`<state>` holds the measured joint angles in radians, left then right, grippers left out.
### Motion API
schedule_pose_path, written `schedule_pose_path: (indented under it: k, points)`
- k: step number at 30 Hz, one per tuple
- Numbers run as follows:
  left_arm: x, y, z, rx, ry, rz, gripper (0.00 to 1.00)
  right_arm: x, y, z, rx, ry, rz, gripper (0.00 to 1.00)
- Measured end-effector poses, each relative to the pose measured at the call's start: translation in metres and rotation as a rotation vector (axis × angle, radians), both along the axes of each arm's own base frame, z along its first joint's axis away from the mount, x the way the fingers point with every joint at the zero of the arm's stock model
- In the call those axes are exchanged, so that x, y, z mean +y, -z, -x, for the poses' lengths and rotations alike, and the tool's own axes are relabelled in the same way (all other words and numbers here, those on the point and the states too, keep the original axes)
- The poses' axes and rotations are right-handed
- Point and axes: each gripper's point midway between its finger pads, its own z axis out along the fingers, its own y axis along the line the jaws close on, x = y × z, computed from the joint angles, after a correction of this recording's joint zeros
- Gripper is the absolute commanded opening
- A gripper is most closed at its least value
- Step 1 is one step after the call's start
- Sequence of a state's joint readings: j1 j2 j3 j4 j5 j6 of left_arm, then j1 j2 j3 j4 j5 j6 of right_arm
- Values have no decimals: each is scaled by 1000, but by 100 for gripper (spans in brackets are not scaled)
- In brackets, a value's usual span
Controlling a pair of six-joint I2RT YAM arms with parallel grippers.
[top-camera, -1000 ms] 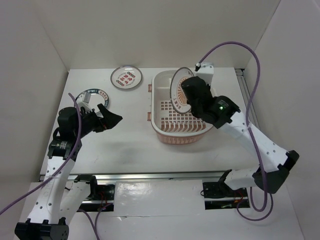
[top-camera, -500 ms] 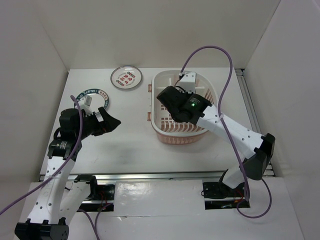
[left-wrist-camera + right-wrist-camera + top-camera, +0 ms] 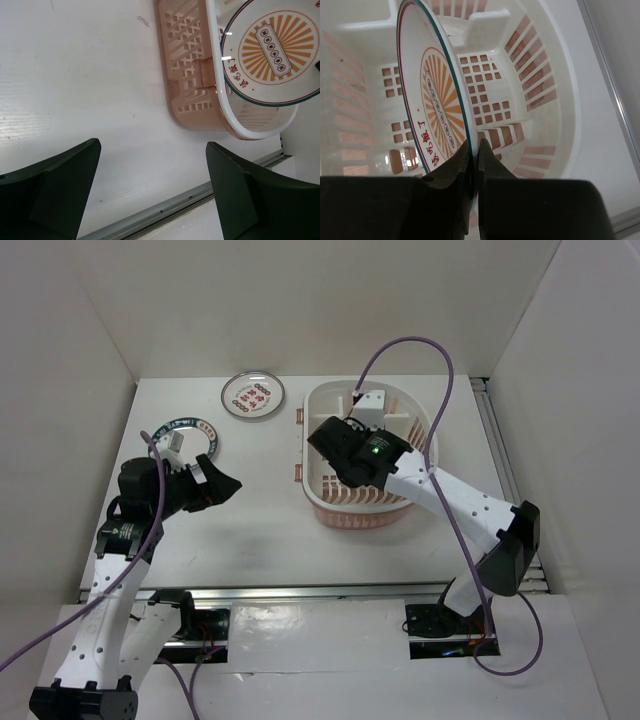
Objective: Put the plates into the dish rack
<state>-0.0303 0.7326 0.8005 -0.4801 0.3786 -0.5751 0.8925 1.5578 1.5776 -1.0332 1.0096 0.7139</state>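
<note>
The plate hangs above the rack's slots, so my right gripper should next move down, back and to the left in the top view and release the plate in them.
The orange sunburst plate (image 3: 432, 100) stands on edge inside the pink-and-white dish rack (image 3: 318, 502), above its slotted bottom. My right gripper (image 3: 474, 145) is shut on the plate's upper rim; in the top view the gripper (image 3: 338, 445) is above the rack and hides the plate. The left wrist view shows the plate (image 3: 272, 50) and the rack (image 3: 185, 75). The red-character plate (image 3: 253, 395) lies flat at the back of the table. The teal-rimmed plate (image 3: 190, 430) lies at the left, partly behind my left arm. My left gripper (image 3: 215, 485) is open and empty, and it also shows in the left wrist view (image 3: 152, 145).
White walls close in the table on the left, back and right. A metal rail (image 3: 300, 592) runs along the near edge. The right arm's purple cable (image 3: 405, 340) loops above the rack.
My right gripper has carried the sunburst plate from above the rack's rim down and left into the rack. The left arm has barely moved.
</note>
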Motion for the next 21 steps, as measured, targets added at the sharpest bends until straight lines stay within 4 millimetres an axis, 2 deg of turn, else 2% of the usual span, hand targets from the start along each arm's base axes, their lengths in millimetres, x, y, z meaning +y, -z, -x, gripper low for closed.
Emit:
schedule_pose_path:
  k: [8,21]
  points:
    - [0,-1,0,-4,0,0,100,5,28,0,64,-10,46,0]
    - [5,-1,-1,-4,-21,0,100,3,44,3,89,-3,55,0]
